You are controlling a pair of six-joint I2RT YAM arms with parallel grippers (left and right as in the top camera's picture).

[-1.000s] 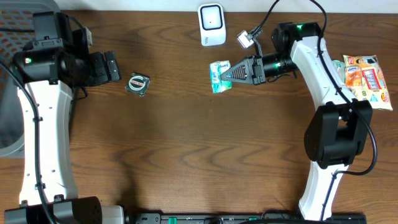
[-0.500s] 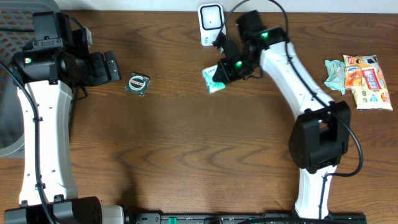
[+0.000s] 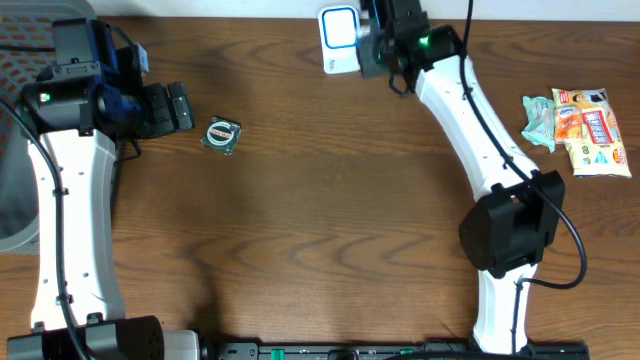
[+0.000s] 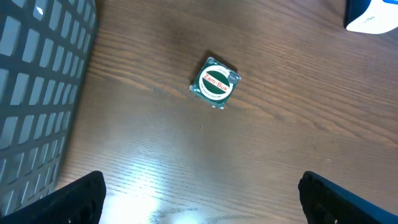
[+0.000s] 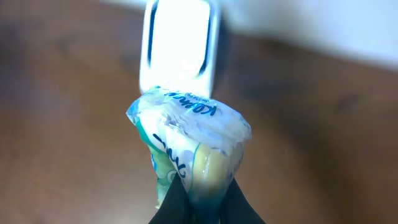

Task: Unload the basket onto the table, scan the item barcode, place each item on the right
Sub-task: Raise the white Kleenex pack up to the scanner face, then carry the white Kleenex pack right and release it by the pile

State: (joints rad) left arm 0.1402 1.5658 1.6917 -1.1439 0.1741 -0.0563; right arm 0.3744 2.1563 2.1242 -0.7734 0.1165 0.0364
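Next, my right gripper sweeps over the scanner, then to the right in the overhead view, down to bare tabletop by the teal packet, since other packets lie there.
The item is a small white, green and blue tissue packet (image 5: 189, 140). My right gripper (image 5: 204, 194) is shut on its lower end. In the right wrist view the packet is held up directly in front of the white scanner (image 5: 179, 46). Overhead, the right gripper (image 3: 368, 45) sits beside the scanner (image 3: 340, 38) at the table's back edge, and the wrist largely hides the packet. My left gripper (image 3: 181, 106) stands wide open at the left, with nothing between its fingers (image 4: 78, 200).
A small square green tin with a round label (image 3: 221, 133) (image 4: 215, 83) lies just ahead of the left gripper. Snack packets (image 3: 590, 125) and a teal packet (image 3: 538, 120) lie at the right edge. A grey mesh basket (image 4: 34, 87) stands at far left.
My right arm has swung the packet from mid-table up and back to the scanner. The left arm and the tin have not moved.
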